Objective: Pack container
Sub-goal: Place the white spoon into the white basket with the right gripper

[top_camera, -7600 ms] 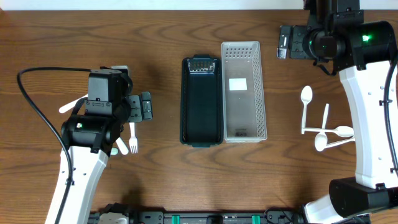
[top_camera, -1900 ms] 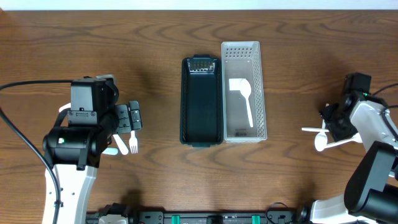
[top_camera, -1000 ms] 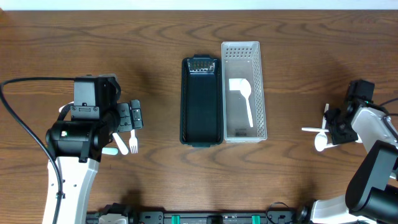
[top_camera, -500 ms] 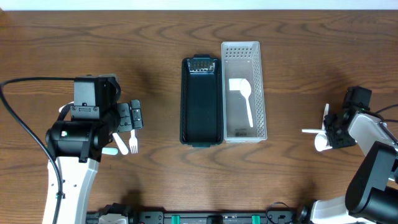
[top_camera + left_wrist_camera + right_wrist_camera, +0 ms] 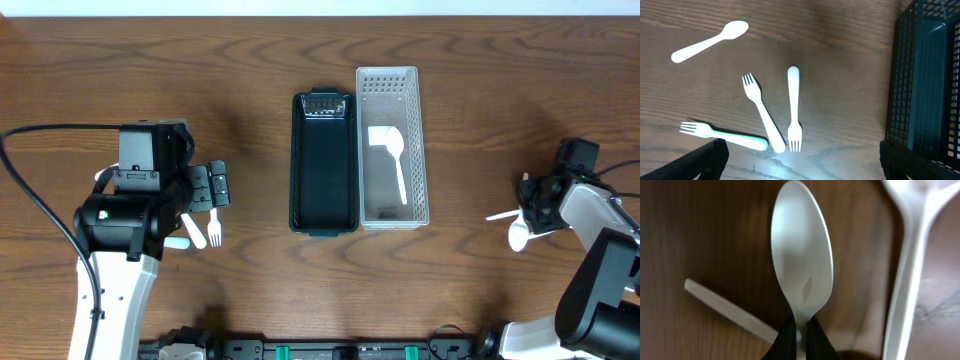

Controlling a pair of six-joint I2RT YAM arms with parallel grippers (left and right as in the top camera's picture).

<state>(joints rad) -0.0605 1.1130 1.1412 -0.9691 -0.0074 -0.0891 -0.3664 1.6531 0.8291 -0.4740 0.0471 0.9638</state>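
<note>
I should raise my right gripper, cross over the white slotted container (image 5: pixel 418 150), which has room beside its one spoon, turn and lower into the space by the black container (image 5: pixel 323 165).
My right gripper (image 5: pixel 801 336) is shut on the neck of a white plastic spoon (image 5: pixel 802 270), low over the table at the far right (image 5: pixel 537 203). Another spoon (image 5: pixel 912 270) and a loose white handle (image 5: pixel 725 307) lie beside it. The white slotted container (image 5: pixel 418 150) holds one spoon (image 5: pixel 390 150); the black container (image 5: pixel 323 165) stands against its left side. My left gripper (image 5: pixel 802 165) hangs open above three white forks (image 5: pixel 794 107) and a spoon (image 5: pixel 710 41), touching none.
In the overhead view the left arm's cable (image 5: pixel 40 140) loops over the table's left side. White cutlery (image 5: pixel 213 228) pokes out from under the left wrist. A spoon bowl (image 5: pixel 518 236) lies just in front of the right gripper.
My right gripper has closed on the spoon's neck, and the spoons beside it shifted slightly. Since the earliest frame one spoon has landed in the white container. The left arm has shifted slightly to the left.
</note>
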